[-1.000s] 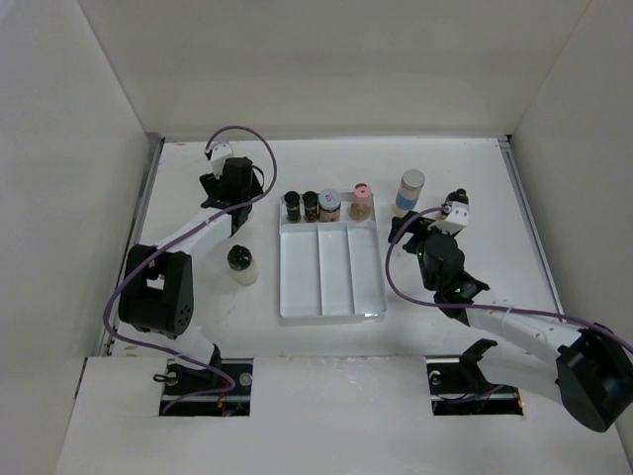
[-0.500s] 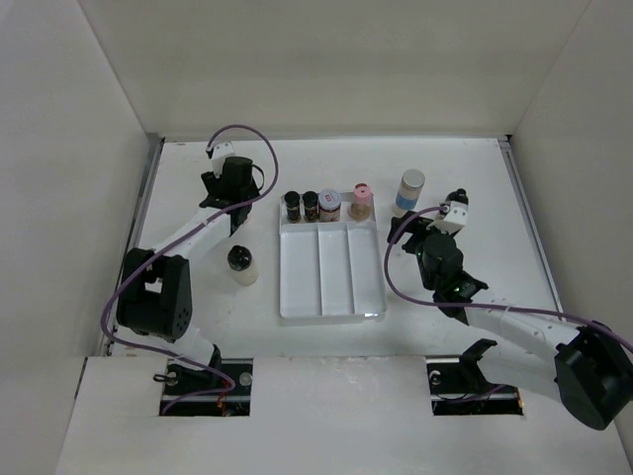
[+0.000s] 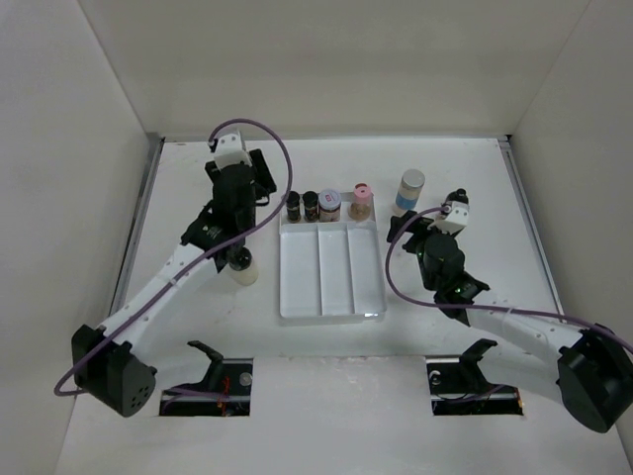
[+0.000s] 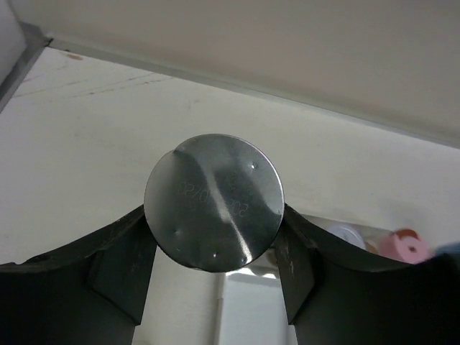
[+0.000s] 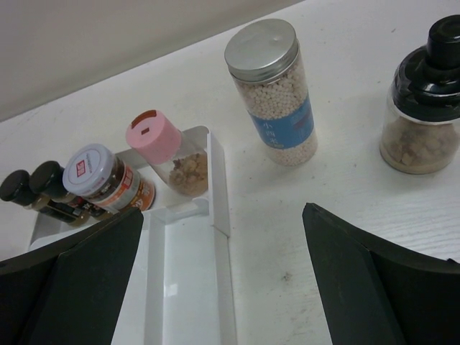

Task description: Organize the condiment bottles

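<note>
My left gripper will carry the bottle over to the tray's empty middle slot (image 3: 334, 240), which is below it and to its right in the top view, then go down and release the bottle.
My left gripper (image 3: 260, 176) (image 4: 213, 215) is shut on a bottle whose round silver lid (image 4: 213, 203) fills the gap between the fingers. It is held left of the clear tray (image 3: 329, 282). At the tray's far end stand two dark black-capped bottles (image 3: 293, 205) (image 3: 311, 205), a red-labelled grey-lidded one (image 3: 329, 205) and a pink-capped one (image 3: 361, 201) (image 5: 167, 149). A pale blue-labelled cylinder (image 3: 409, 191) (image 5: 274, 90) stands on the table right of the tray. My right gripper (image 3: 410, 230) (image 5: 223, 215) is open and empty, just short of it.
A pale black-capped bottle (image 3: 238, 265) stands left of the tray, partly under my left arm. A black-capped jar (image 5: 424, 108) of brown bits stands right of the blue-labelled cylinder. White walls close in the table at the back and both sides.
My left arm has lifted the held bottle high over the table. The right arm and the standing bottles have not moved.
</note>
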